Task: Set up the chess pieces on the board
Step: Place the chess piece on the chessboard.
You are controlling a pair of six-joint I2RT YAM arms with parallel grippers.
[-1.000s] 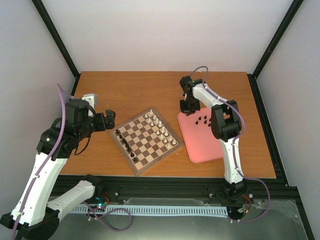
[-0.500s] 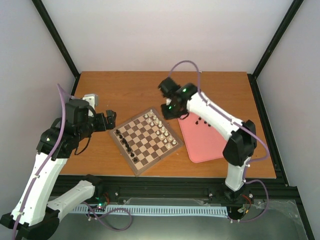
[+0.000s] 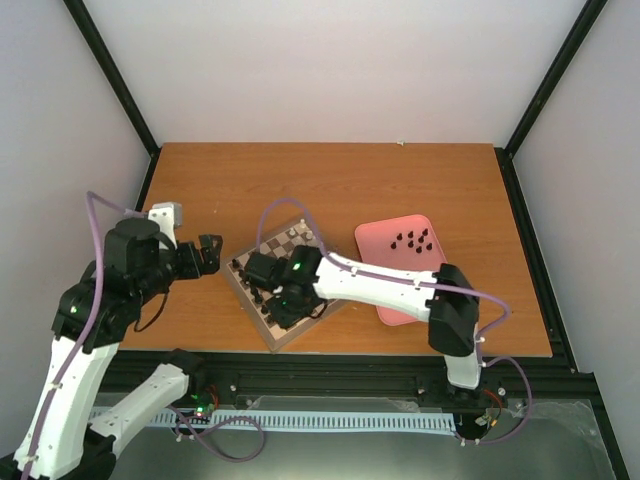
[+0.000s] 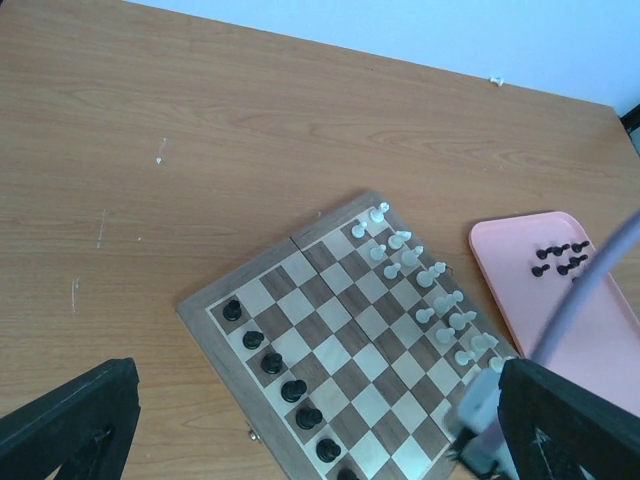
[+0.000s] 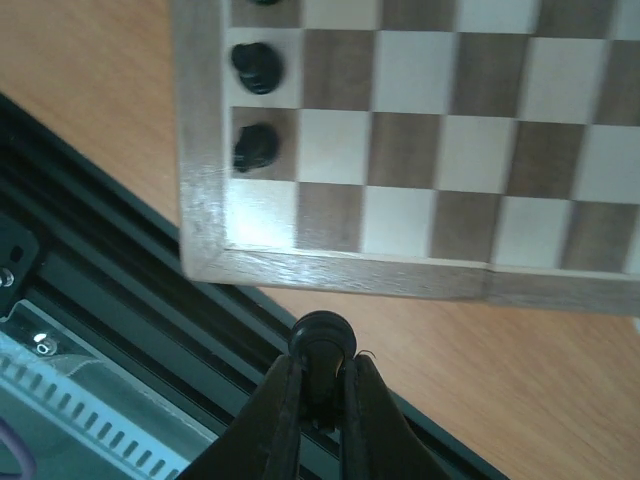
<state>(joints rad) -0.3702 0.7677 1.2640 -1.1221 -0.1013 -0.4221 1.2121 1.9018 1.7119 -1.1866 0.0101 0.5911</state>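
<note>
Next, my right gripper needs to lower and shift to the left in the top view, onto the board's near corner square, which the black row leaves empty.
The board (image 3: 262, 330) lies left of the table's middle and also shows in the left wrist view (image 4: 340, 330). Several black chess pieces (image 4: 272, 363) stand in a row along its left edge; two show in the right wrist view (image 5: 255, 145). More black pieces (image 3: 412, 240) stand on the pink tray (image 3: 385, 250). My right gripper (image 3: 285, 300) hovers over the board's near corner (image 5: 210, 255), shut on one black piece (image 5: 321, 335). My left gripper (image 3: 210, 252) is open and empty, left of the board, with its fingers (image 4: 70, 425) wide apart.
White pieces (image 4: 420, 275) fill the board's far-right side. The pink tray (image 4: 560, 330) lies right of the board. The black frame rail (image 5: 150, 300) runs along the table's near edge, just below the board's corner.
My right arm swung from the pink tray across to the board's near-left corner, carrying a black piece. My left arm dropped back slightly, still open.
</note>
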